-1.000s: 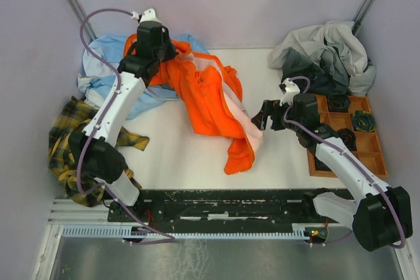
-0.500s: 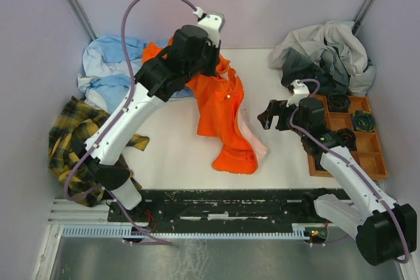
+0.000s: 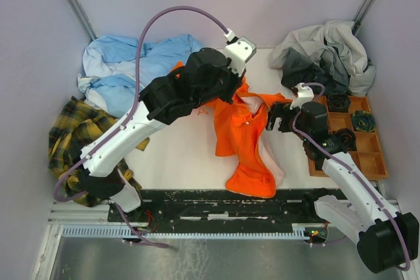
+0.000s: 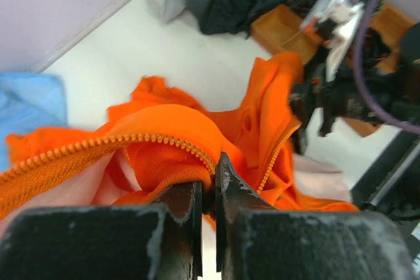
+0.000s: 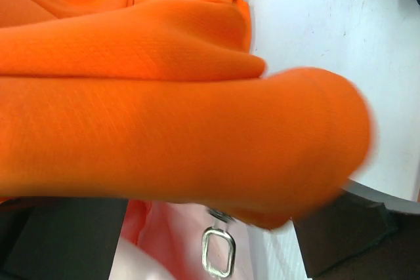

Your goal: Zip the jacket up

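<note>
Next, my right gripper goes to the left in the top view onto the jacket's zipper edge beside my left gripper, because that grip keeps the zipper edge lifted.
The orange jacket [image 3: 246, 132] with pale pink lining hangs bunched over the middle of the white table [image 3: 177, 149], its lower end near the front edge. My left gripper [image 3: 226, 96] is shut on a fold of the jacket [image 4: 164, 129] beside a row of orange zipper teeth [image 4: 151, 141] and holds it lifted. My right gripper [image 3: 275, 117] is at the jacket's right edge. In the right wrist view, orange fabric [image 5: 170, 136] drapes across its wide-apart fingers [image 5: 341, 234]. A metal zipper pull ring [image 5: 218, 254] hangs below the fabric against the pink lining.
A light blue garment [image 3: 131, 63] lies at the back left, with a yellow plaid shirt [image 3: 72, 136] at the left edge. A grey and dark clothing heap [image 3: 328, 54] sits at the back right. A wooden tray [image 3: 374, 155] holding dark items is at the right.
My left arm has swung right and forward, carrying the jacket off the blue garment to the table's middle. The jacket now reaches my right gripper, which has shifted slightly right.
</note>
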You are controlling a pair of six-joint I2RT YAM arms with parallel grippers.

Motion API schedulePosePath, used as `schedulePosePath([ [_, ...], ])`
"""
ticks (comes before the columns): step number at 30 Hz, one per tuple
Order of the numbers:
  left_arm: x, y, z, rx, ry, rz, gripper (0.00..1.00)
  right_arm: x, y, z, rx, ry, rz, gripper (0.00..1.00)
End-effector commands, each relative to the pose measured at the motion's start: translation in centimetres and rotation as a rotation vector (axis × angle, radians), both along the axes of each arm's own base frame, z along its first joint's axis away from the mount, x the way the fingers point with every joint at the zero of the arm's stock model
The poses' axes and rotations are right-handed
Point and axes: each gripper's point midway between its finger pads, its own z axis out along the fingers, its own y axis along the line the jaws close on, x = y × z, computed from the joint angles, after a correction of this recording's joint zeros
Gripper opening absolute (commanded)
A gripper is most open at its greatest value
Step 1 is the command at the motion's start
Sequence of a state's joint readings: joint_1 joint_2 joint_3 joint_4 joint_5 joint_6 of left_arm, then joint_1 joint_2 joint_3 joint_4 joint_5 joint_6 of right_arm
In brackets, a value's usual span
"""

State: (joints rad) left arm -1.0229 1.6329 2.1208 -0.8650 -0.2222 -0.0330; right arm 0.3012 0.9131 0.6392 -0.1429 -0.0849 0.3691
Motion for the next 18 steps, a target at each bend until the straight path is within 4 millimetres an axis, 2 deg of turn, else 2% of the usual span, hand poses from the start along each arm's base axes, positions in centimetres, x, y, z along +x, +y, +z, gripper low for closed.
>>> schedulePosePath([
  [1,2.1,6.0,4.0,-0.044,-0.180,0.253,0.03,0.6,0.1,1.9,0.013,-0.079,-0.001,0.99],
  [5,4.9,11.2,0.2,0.026,-0.167,0.488,0.03,0.5,1.0,1.9,0.027,-0.085,0.047,0.99],
  [13,8.1,17.4,-7.2,0.038,-0.080,0.667,0.03,0.5,3.7,1.6,0.065,-0.080,0.200,0.99],
  [15,8.6,18.4,-8.8,0.052,-0.058,0.697,0.03,0.7,4.4,1.4,0.065,-0.081,0.234,0.99],
  [18,9.1,18.4,-10.1,0.059,-0.045,0.701,0.03,0.7,6.2,1.4,0.059,-0.071,0.324,0.99],
])
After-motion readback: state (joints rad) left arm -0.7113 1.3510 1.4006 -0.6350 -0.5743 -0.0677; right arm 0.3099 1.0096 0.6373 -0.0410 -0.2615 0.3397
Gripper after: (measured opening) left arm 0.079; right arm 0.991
